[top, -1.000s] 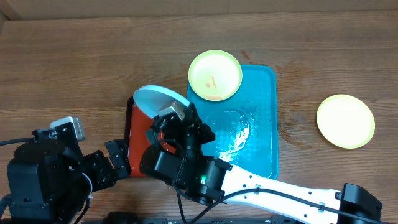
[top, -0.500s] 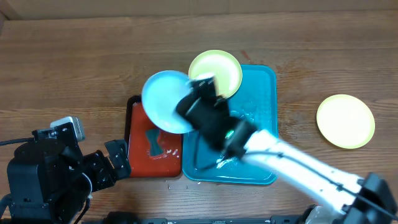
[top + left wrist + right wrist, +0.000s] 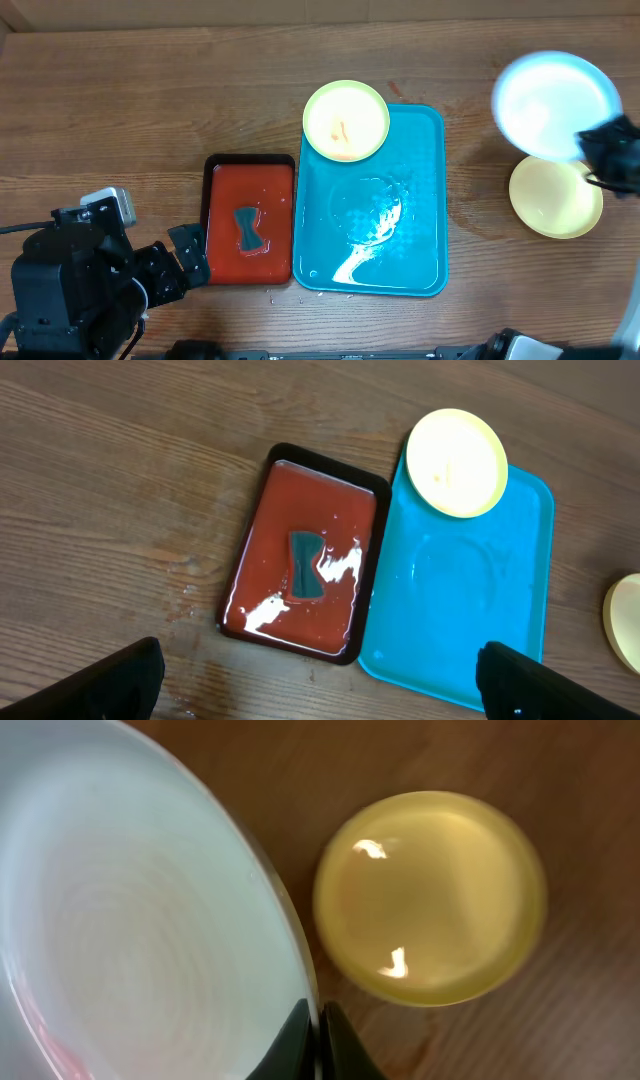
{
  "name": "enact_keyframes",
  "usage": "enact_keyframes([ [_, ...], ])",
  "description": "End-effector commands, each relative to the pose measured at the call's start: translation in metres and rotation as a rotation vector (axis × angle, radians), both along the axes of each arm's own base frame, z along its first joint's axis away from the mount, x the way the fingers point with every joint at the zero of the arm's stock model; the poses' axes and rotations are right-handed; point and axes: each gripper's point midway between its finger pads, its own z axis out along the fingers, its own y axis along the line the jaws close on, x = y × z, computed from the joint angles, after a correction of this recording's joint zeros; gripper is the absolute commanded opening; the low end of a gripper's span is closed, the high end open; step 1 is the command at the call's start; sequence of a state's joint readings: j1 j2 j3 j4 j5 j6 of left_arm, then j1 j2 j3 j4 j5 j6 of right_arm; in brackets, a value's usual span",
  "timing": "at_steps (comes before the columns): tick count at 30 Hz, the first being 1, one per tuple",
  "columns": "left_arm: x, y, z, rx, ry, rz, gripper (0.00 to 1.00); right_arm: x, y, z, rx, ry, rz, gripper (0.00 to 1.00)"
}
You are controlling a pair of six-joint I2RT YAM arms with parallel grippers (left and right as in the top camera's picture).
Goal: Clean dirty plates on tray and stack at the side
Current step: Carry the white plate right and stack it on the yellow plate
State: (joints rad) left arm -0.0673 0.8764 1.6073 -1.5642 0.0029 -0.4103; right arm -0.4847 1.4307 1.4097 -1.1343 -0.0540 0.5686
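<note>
The white plate [image 3: 130, 920] hangs high, mostly past the yellow-green plate's far edge; my right gripper moves back and down onto that plate next.
My right gripper [image 3: 590, 145] is shut on the rim of a white plate with a bluish rim [image 3: 552, 100]. It holds this plate in the air at the far right, over a pale yellow-green plate [image 3: 556, 205] that lies on the bare wood. The right wrist view shows the gripper [image 3: 318, 1038] pinching the white plate [image 3: 130, 920], with the yellow-green plate [image 3: 430, 910] below. A third plate [image 3: 346, 120], with orange specks, rests on the far left corner of the blue tray [image 3: 415, 240]. My left gripper [image 3: 320, 695] hangs open and holds nothing, above the table's near edge.
A red tray with a black rim [image 3: 222, 215] sits left of the blue tray and holds water and a dark bow-shaped sponge [image 3: 247, 228]. The blue tray's base is wet and glossy. The left arm's body [image 3: 70, 285] fills the near left corner.
The right arm swung from over the red tray across the blue tray to the far right, carrying the white plate. The left arm has not moved.
</note>
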Motion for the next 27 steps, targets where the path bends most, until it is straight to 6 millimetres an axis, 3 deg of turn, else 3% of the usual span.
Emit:
enact_keyframes([
  [1,0.000,0.003,0.002,0.024,-0.008,-0.002,1.00,-0.017,-0.037,-0.033,0.100,0.082,-0.123,0.04],
  [4,0.000,0.003,0.002,0.024,-0.008,-0.002,1.00,-0.026,-0.053,-0.063,0.146,0.165,-0.174,0.04],
  [9,0.000,0.003,0.002,0.024,-0.008,-0.002,1.00,-0.047,-0.060,-0.117,0.155,0.342,-0.209,0.04],
  [14,0.000,0.003,0.002,0.024,-0.008,-0.002,1.00,-0.052,-0.057,-0.139,0.164,0.373,-0.197,0.04],
  [15,0.000,0.003,0.002,0.024,-0.008,-0.002,1.00,-0.046,-0.052,-0.138,0.183,0.351,-0.163,0.11],
  [16,0.000,0.003,0.002,0.024,-0.008,-0.002,1.00,-0.039,-0.045,-0.135,0.215,0.314,-0.115,0.27],
  [19,0.000,0.003,0.002,0.024,-0.008,-0.002,1.00,-0.017,-0.021,-0.111,0.307,0.181,-0.020,0.42],
  [24,0.000,0.003,0.002,0.024,-0.008,-0.002,1.00,0.012,0.029,-0.045,0.272,-0.036,0.242,0.45],
  [27,0.000,0.003,0.002,0.024,-0.008,-0.002,1.00,0.022,0.074,-0.005,0.176,-0.136,0.429,0.40],
])
